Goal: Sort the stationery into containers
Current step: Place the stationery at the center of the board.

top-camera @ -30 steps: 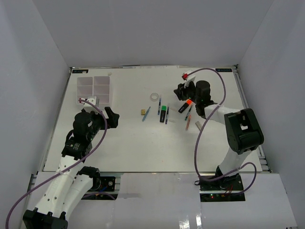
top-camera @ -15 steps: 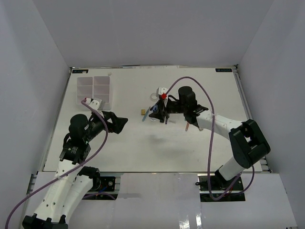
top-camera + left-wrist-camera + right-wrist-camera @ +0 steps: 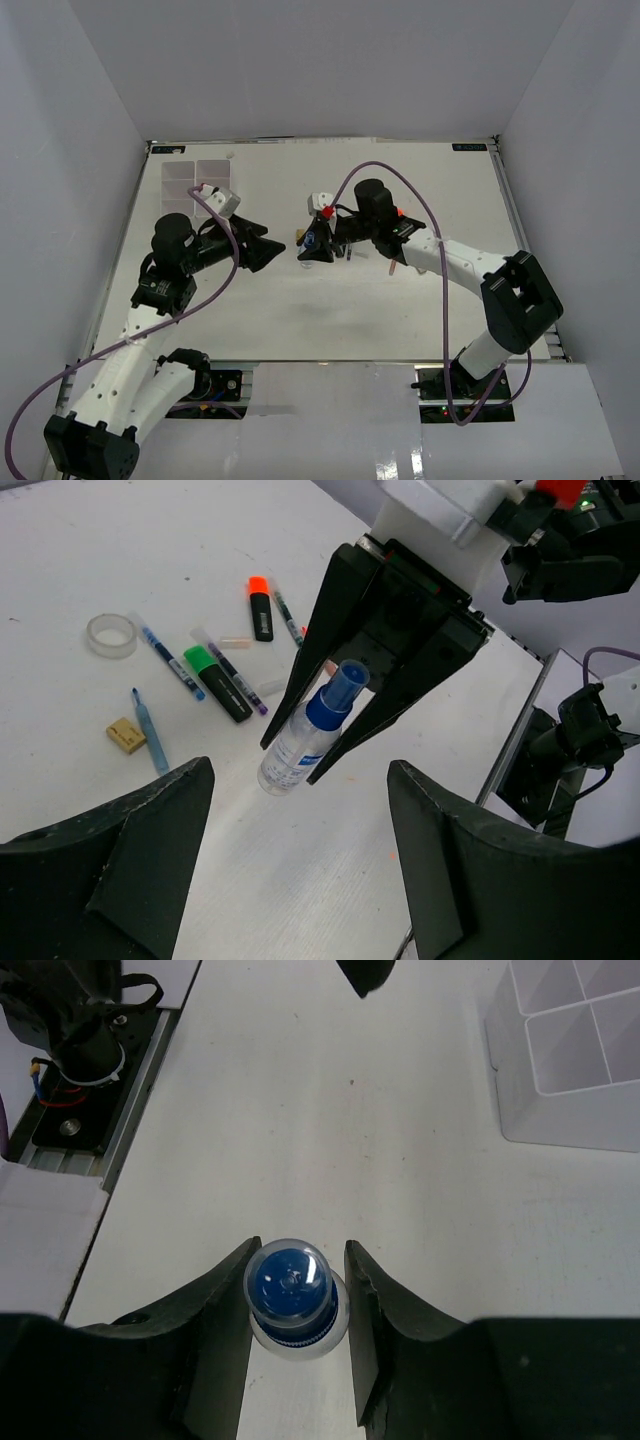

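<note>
My right gripper should next lower the glue bottle upright onto the bare tabletop below, on the near side of the small tan block, and let go of it.
My right gripper is shut on the blue-capped glue bottle and holds it in the air above the table's middle. In the left wrist view the bottle hangs tilted between the right gripper's black fingers. My left gripper is open and empty, facing the bottle from just left of it. On the table lie the tape ring, small tan block, blue pen, green highlighter and orange highlighter. The organiser tray stands at the far left, partly hidden by my left arm.
The tray's corner shows at the upper right of the right wrist view. More thin pens lie beside the highlighters. White walls enclose the table on three sides. The right arm's base and cables stand at the near edge.
My right arm has swung left from the pile to the table's middle carrying the glue bottle. My left arm has risen and turned its open gripper towards it.
</note>
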You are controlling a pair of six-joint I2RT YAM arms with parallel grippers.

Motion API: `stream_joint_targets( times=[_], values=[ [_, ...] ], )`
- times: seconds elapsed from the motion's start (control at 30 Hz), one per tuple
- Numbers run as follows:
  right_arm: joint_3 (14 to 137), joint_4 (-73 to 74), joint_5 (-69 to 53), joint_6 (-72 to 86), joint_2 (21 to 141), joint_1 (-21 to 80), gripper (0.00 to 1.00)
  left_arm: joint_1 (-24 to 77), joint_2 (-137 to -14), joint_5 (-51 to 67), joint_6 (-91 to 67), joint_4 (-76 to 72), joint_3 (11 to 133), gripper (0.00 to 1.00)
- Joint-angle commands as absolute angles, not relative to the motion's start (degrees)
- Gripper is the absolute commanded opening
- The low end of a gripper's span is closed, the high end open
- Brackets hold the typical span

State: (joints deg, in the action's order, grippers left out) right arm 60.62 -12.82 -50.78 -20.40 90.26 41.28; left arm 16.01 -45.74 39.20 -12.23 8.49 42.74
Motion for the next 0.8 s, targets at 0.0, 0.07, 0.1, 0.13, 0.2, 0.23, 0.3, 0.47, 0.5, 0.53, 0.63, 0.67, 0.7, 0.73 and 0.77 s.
stream_joint_targets(
  times=[0.0,0.07,0.1,0.13,0.2,0.23,0.3,0.47,0.5,0.53,0.63,0.67,0.7,0.73,0.77],
  values=[
    [62.3,-13.9,-51.2,-21.0,92.5,41.5,0.08,16.3,-44.4,38.6,-10.5,6.6,44.1,0.81],
    [62.1,-15.1,-49.7,-20.9,93.6,41.9,0.08,16.3,-43.0,34.3,-10.5,6.5,43.0,0.83],
    [61.9,-15.6,-49.0,-21.1,94.8,42.0,0.08,16.3,-42.5,32.4,-10.5,6.5,41.3,0.85],
    [61.8,-16.4,-48.2,-21.3,95.5,42.4,0.08,16.3,-41.8,30.4,-10.6,6.4,40.4,0.86],
    [61.8,-18.0,-47.6,-21.1,98.0,42.7,0.08,16.3,-39.9,23.9,-11.5,6.6,37.8,0.89],
    [61.3,-20.6,-47.5,-20.2,98.8,43.0,0.08,16.3,-39.4,21.9,-11.7,6.9,37.0,0.90],
    [61.1,-22.9,-46.6,-19.6,101.5,43.1,0.08,16.3,-38.0,17.5,-12.0,7.4,35.8,0.93],
    [60.1,-26.7,-44.0,-20.0,105.7,44.3,0.12,16.3,-37.3,12.6,-11.7,8.2,34.9,0.98],
    [59.5,-27.8,-43.2,-20.0,105.9,44.5,0.13,16.3,-37.6,12.4,-11.7,8.3,34.9,0.98],
    [59.0,-28.6,-42.6,-19.9,106.0,44.7,0.16,16.3,-37.9,12.4,-11.7,8.3,34.9,0.98],
    [56.6,-30.9,-41.0,-20.0,106.1,45.0,0.27,16.3,-39.1,12.7,-11.7,8.9,35.2,0.98],
    [55.8,-31.4,-40.4,-20.3,106.3,45.0,0.29,16.3,-39.3,12.8,-11.7,9.1,35.2,0.98],
    [55.5,-31.4,-40.3,-20.6,106.3,45.1,0.30,16.3,-39.5,13.0,-11.7,9.1,35.2,0.98],
    [55.2,-31.4,-40.0,-20.8,106.3,45.3,0.34,16.3,-39.7,13.4,-11.9,9.1,35.3,0.98],
    [54.8,-31.4,-39.7,-21.1,106.4,45.3,0.36,16.3,-39.7,13.6,-12.0,9.1,35.2,0.98]
  ],
)
